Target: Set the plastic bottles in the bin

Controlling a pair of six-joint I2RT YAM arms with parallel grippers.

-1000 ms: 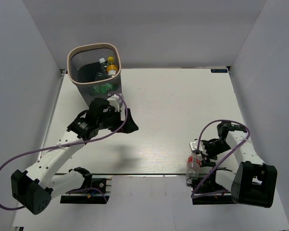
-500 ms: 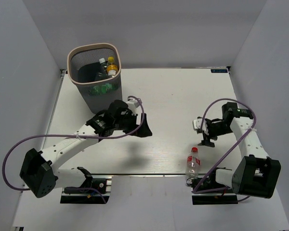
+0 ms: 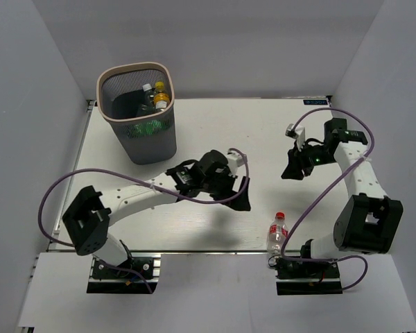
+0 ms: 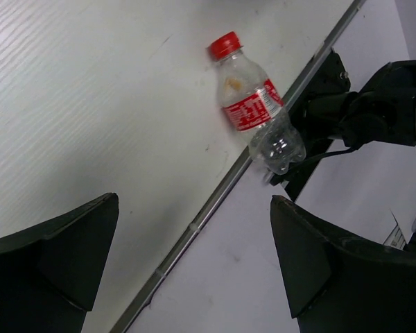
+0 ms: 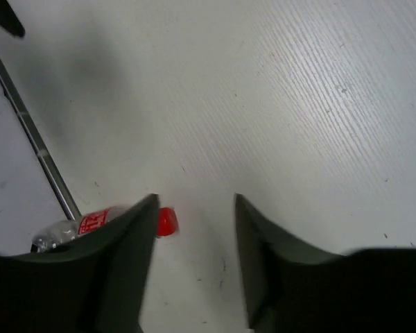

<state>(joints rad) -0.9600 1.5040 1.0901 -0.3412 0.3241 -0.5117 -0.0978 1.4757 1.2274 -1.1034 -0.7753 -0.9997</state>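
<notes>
My left gripper should next move down and to its right in the top view onto the bottle's red-white label, since the only bottle outside the bin (image 3: 138,111) lies there.
A clear plastic bottle (image 3: 277,234) with a red cap and red-white label lies at the table's near edge, its base past the metal edge strip. It shows in the left wrist view (image 4: 256,112) and partly behind a finger in the right wrist view (image 5: 97,224). My left gripper (image 3: 240,193) is open and empty, above the table left of the bottle. My right gripper (image 3: 296,166) is open and empty, raised well beyond the bottle. The dark grey perforated bin (image 3: 138,111) with a beige rim stands at the far left, with several bottles (image 3: 155,96) inside.
The metal edge strip (image 4: 215,201) runs along the table's near side under the bottle. The right arm's base clamp (image 4: 333,111) sits just past it. Purple cables loop off both arms. Grey walls close in the table on three sides.
My right gripper left the bottle at the near edge and rose away to the far right. My left arm swung from beside the bin rightward across the table toward the bottle.
</notes>
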